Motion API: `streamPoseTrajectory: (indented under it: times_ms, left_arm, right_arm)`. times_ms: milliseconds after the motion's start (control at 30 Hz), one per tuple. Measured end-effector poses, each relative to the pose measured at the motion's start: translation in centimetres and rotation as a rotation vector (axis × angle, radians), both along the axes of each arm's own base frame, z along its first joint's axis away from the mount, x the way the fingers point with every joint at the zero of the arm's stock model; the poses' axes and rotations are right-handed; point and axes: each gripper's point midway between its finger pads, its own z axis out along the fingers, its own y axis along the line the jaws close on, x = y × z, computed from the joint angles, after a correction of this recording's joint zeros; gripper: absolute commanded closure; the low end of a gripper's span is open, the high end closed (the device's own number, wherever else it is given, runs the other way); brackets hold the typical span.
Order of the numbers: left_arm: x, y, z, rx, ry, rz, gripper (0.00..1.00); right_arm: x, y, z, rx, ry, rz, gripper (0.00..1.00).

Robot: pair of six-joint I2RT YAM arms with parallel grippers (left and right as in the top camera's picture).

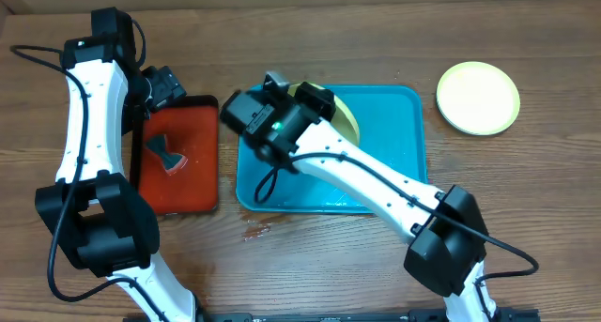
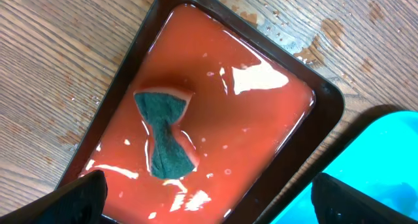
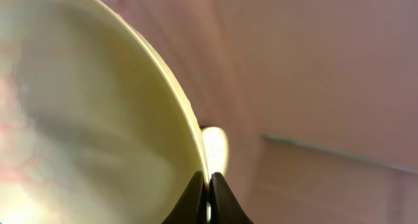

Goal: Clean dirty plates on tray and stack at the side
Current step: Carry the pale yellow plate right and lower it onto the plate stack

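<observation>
To the right in the overhead view, then down, my right gripper needs to lay its plate onto the second plate point(image 1: 478, 99), then release it, since that one already lies aside.
My right gripper point(image 3: 209, 179) is shut on the rim of a pale yellow-green plate point(image 3: 98, 119), which it holds tilted on edge above the turquoise tray point(image 1: 394, 153). From overhead, that plate point(image 1: 346, 118) shows only partly behind the right gripper point(image 1: 315, 99). A second pale yellow-green plate point(image 1: 477, 98) lies flat on the table to the right of the tray. My left gripper point(image 2: 209, 208) hangs open over a red tray point(image 2: 261, 119), with nothing between its fingers point(image 2: 85, 198). A green-and-pink sponge point(image 2: 166, 136) lies loose on the red tray.
The black-rimmed red tray point(image 1: 192, 186) sits directly left of the turquoise tray point(image 2: 372, 165), nearly touching it. Wet drops and smears mark the wood point(image 1: 255, 231) in front of the trays. The right arm stretches diagonally across the turquoise tray.
</observation>
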Motion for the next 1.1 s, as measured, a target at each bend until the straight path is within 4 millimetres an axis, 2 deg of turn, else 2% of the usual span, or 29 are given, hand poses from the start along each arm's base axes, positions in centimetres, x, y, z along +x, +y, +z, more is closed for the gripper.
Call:
streamPoseTrajectory:
  times_ms: [100, 167, 200, 267, 400, 467, 600, 700, 767, 867, 933, 1033, 1067, 1100]
  left_arm:
    - [0.0, 0.0, 0.0, 0.0, 0.0, 0.0, 0.0]
    - [0.0, 0.0, 0.0, 0.0, 0.0, 0.0, 0.0]
    - [0.0, 0.0, 0.0, 0.0, 0.0, 0.0, 0.0]
    - [0.0, 0.0, 0.0, -0.001, 0.001, 0.0, 0.0]
    - [0.0, 0.0, 0.0, 0.0, 0.0, 0.0, 0.0]
    - [0.0, 0.0, 0.0, 0.0, 0.0, 0.0, 0.0]
    - [0.0, 0.0, 0.0, 0.0, 0.0, 0.0, 0.0]
    - [0.0, 0.0, 0.0, 0.0, 0.0, 0.0, 0.0]
    - [0.0, 0.0, 0.0, 0.0, 0.0, 0.0, 0.0]
    - [0.0, 0.0, 0.0, 0.0, 0.0, 0.0, 0.0]
    - [0.0, 0.0, 0.0, 0.0, -0.002, 0.0, 0.0]
    - [0.1, 0.0, 0.0, 0.001, -0.006, -0.001, 0.0]
    - [0.1, 0.0, 0.0, 0.001, -0.005, -0.001, 0.0]
    - [0.1, 0.0, 0.0, 0.001, -0.006, -0.001, 0.0]
  right_arm:
    - [2.4, -2.0, -0.6, 0.146, -0.009, -0.097, 0.96]
    - [4.6, -5.4, -1.0, 0.308, 0.009, -0.209, 0.96]
    - [5.0, -6.4, -1.0, 0.344, 0.013, -0.238, 0.96]
    - [6.1, -9.7, -1.1, 0.516, 0.061, -0.329, 0.96]
    - [7.8, -18.0, -0.3, 0.879, 0.119, -0.519, 0.96]
    - [8.1, -22.9, -0.3, 1.034, 0.127, -0.618, 0.96]
    - [7.3, -32.5, -1.1, 1.231, 0.075, -0.823, 0.96]
    - [6.4, -37.4, -2.6, 1.319, 0.025, -0.955, 0.96]
    - [6.1, -39.7, -4.6, 1.367, 0.009, -1.035, 0.96]
    - [5.6, -41.6, -8.0, 1.398, 0.026, -1.125, 0.96]
    - [5.2, -41.9, -10.5, 1.408, 0.059, -1.179, 0.96]
    - [4.7, -41.7, -12.6, 1.401, 0.09, -1.231, 0.96]
    - [4.4, -41.6, -13.1, 1.393, 0.093, -1.252, 0.94]
    - [4.3, -41.6, -13.3, 1.391, 0.091, -1.262, 0.87]
